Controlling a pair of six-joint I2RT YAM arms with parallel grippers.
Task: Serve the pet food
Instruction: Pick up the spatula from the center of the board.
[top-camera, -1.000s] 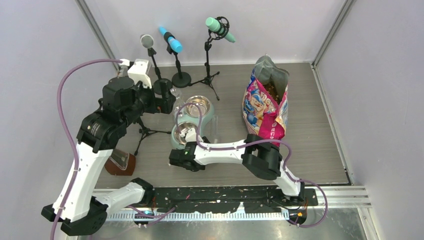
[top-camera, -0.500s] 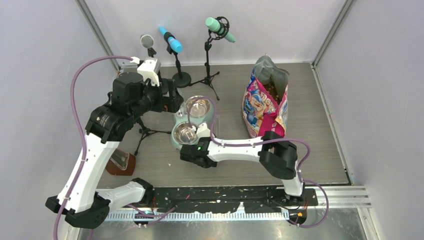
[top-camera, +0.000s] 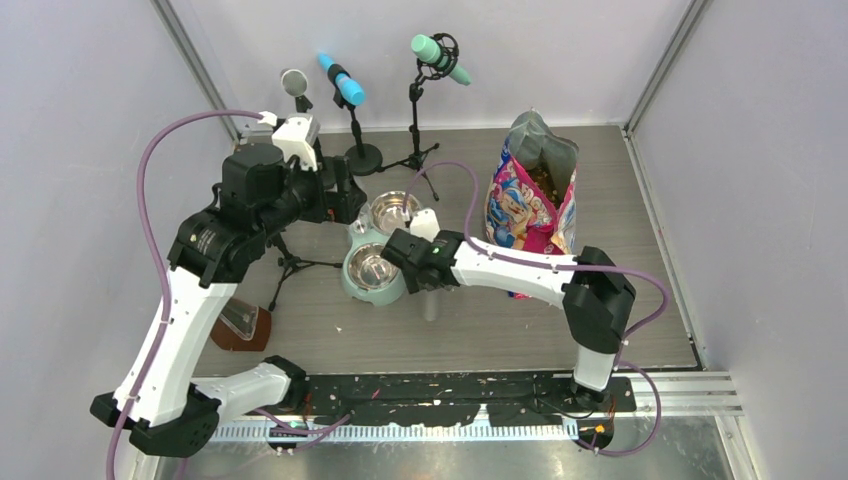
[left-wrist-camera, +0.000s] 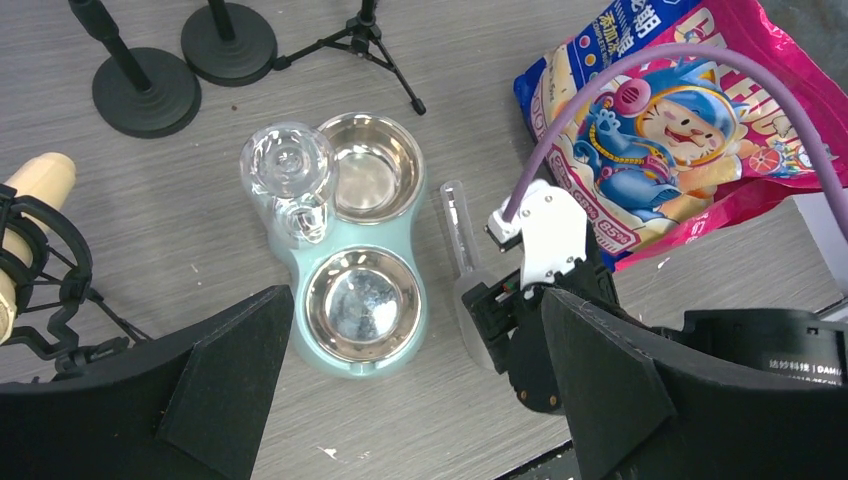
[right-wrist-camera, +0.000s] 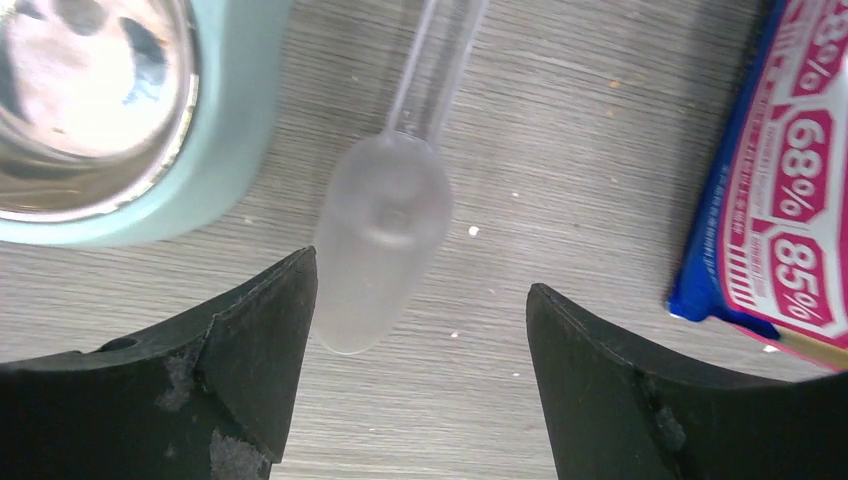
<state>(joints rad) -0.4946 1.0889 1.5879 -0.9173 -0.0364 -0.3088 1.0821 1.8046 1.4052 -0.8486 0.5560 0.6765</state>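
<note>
My right gripper moves down and outward onto the scoop's handle just beyond its bowl (right-wrist-camera: 421, 112) next, since it lies below and outward of the open fingers.
The pet food bag (top-camera: 528, 205), pink, white and blue, stands at the right with its top open, and brown kibble (top-camera: 543, 178) shows inside. It also shows in the left wrist view (left-wrist-camera: 680, 130) and the right wrist view (right-wrist-camera: 790, 170). The mint-green feeder (top-camera: 352, 283) holds two empty steel bowls (left-wrist-camera: 362, 303). The clear scoop (right-wrist-camera: 380, 240) lies empty on the table right of the feeder. My right gripper (right-wrist-camera: 420, 370) is open and empty, hovering over the scoop's bowl (top-camera: 430, 303). My left gripper (left-wrist-camera: 420, 400) is open and empty, high above the feeder.
A clear water bottle (left-wrist-camera: 290, 180) stands on the feeder's back left. Microphones on stands (top-camera: 350, 95) line the back, and one tripod (top-camera: 290, 265) stands left of the feeder. A brown block with a clear piece (top-camera: 240, 325) lies at front left. Walls close both sides.
My right gripper has swung from the feeder's front round to its right side and now hangs over the scoop. My left arm moved right and back, then held still.
</note>
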